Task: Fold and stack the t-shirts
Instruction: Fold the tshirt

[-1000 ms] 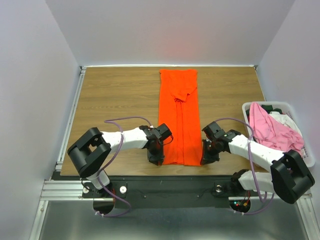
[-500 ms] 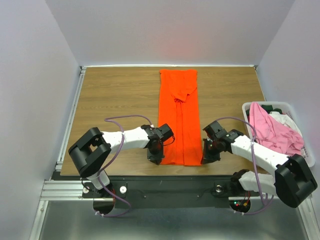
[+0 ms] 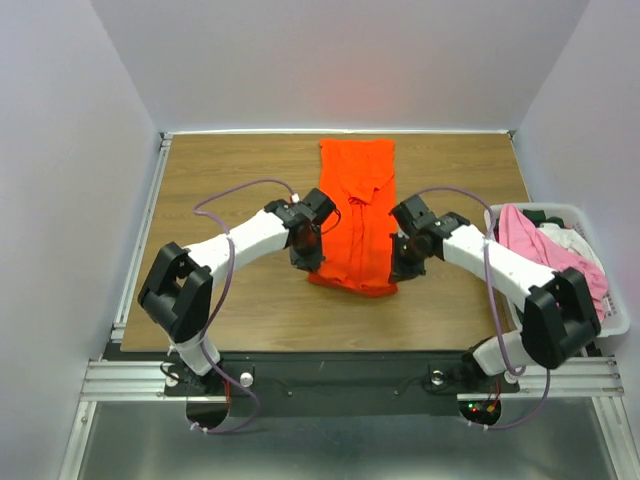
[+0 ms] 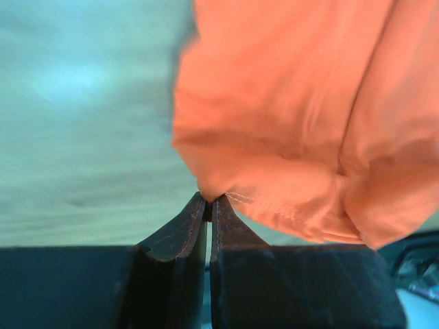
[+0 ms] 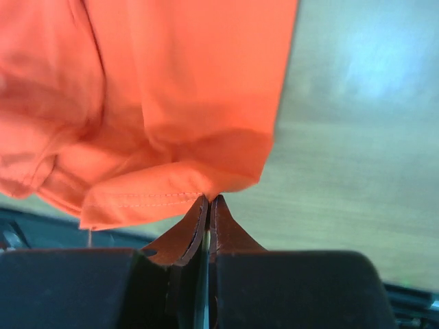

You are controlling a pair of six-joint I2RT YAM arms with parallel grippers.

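Note:
I will next carry the orange t-shirt's hem corner outward with my left gripper and release it on the t-shirt's edge (image 3: 328,182) beside the folded flap, as that lies outward of the gripper.
The orange t-shirt (image 3: 355,215) lies as a long narrow strip down the middle of the table, its near end lifted and curling over. My left gripper (image 3: 310,262) is shut on the strip's left hem corner (image 4: 206,192). My right gripper (image 3: 399,272) is shut on the right hem corner (image 5: 212,192). In both wrist views the orange cloth (image 4: 288,110) (image 5: 151,103) hangs bunched from the pinched fingertips above the wood. More t-shirts, a pink one (image 3: 535,255) on top with white and dark cloth beside it, sit in the bin.
A white plastic bin (image 3: 612,318) stands at the table's right edge, close to the right arm's elbow. The wooden table (image 3: 230,190) is walled on the left, back and right. A metal rail runs along the near edge.
Both grippers have closed on the near hem corners and carried them up and away from the near edge. The orange strip's near end now folds over itself.

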